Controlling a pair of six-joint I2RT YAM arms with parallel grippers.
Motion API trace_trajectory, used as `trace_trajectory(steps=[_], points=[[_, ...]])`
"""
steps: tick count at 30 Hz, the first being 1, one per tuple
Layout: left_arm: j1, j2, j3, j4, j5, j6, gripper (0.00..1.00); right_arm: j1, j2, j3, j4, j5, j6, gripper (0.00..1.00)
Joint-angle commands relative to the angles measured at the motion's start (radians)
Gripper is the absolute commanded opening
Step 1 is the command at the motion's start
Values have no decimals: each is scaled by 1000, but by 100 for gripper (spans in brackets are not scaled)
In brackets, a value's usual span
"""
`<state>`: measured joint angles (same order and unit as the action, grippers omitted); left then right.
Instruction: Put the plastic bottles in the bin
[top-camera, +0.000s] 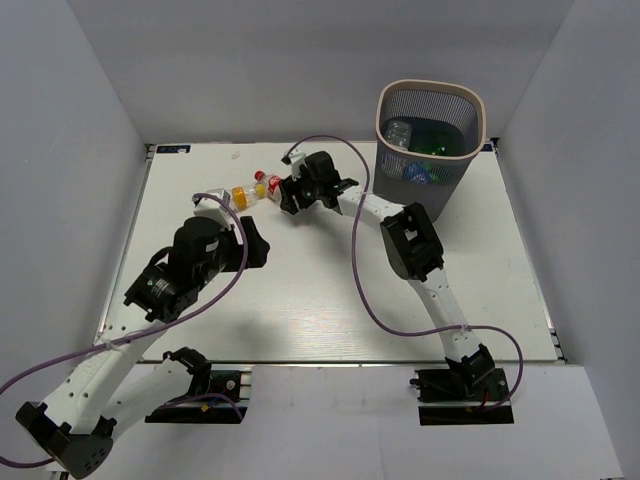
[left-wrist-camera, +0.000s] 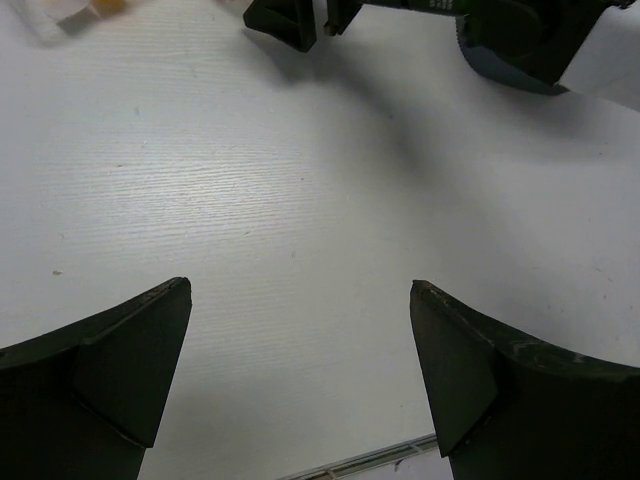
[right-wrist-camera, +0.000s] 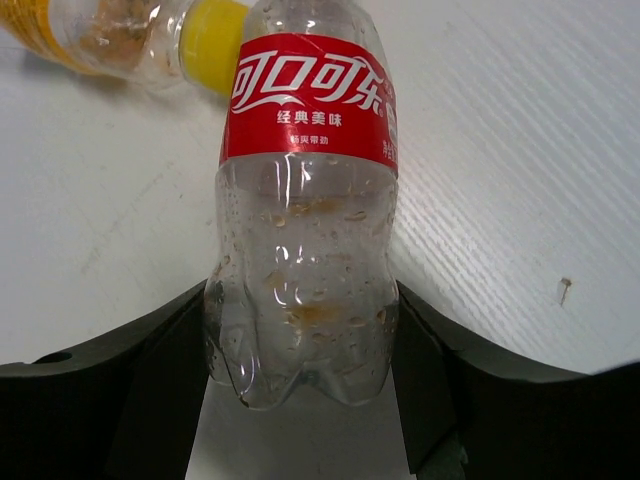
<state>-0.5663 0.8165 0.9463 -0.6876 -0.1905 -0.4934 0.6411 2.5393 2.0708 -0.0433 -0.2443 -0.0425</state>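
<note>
The right gripper lifts the bottle with the red label up and right in the top view next, over the bin's rim, and releases it. The bin's opening (top-camera: 431, 122) lies that way.
A clear plastic bottle with a red label (right-wrist-camera: 305, 200) lies on the white table, its base between the fingers of my right gripper (right-wrist-camera: 300, 335). Both fingers touch its sides. From above, this bottle (top-camera: 270, 186) lies just left of the right gripper (top-camera: 287, 192). A second clear bottle with a yellow label and yellow cap (right-wrist-camera: 120, 35) lies beside it (top-camera: 240, 195). My left gripper (left-wrist-camera: 300, 290) is open over bare table, nothing between its fingers, a little nearer than the bottles (top-camera: 256, 243). The dark mesh bin (top-camera: 432, 92) stands at the far right and holds several bottles.
The right arm's elbow (top-camera: 410, 240) is bent over the table near the bin. Purple cables loop over both arms. Grey walls enclose the table on three sides. In the left wrist view the right gripper's dark body (left-wrist-camera: 520, 40) shows at the top.
</note>
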Motion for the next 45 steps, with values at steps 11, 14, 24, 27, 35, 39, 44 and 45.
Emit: trace_trajectory(steps=[11, 14, 24, 27, 35, 39, 44, 45], points=[[-1, 81, -52, -4, -168, 20, 100, -95, -617, -248, -113, -239, -66, 0], [-1, 104, -52, 26, -217, -31, 100, -104, -772, -317, -106, -240, -99, 0], [-1, 253, 32, 151, -164, -42, 100, -142, -1066, -498, -43, -20, -65, 0], [-1, 265, 42, 186, -217, -19, 100, -172, -1149, -560, 19, 198, -102, 0], [-1, 498, 261, 100, -392, -17, 100, -308, -1218, -577, -84, 364, -82, 0], [8, 645, 434, 8, -411, -50, 100, -354, -1225, -581, -173, 329, -77, 0], [36, 807, 609, -64, -388, -51, 100, -414, -1173, -545, -318, 254, -74, 66], [51, 837, 644, -85, -388, -37, 100, -419, -1169, -540, -329, 217, -59, 90]])
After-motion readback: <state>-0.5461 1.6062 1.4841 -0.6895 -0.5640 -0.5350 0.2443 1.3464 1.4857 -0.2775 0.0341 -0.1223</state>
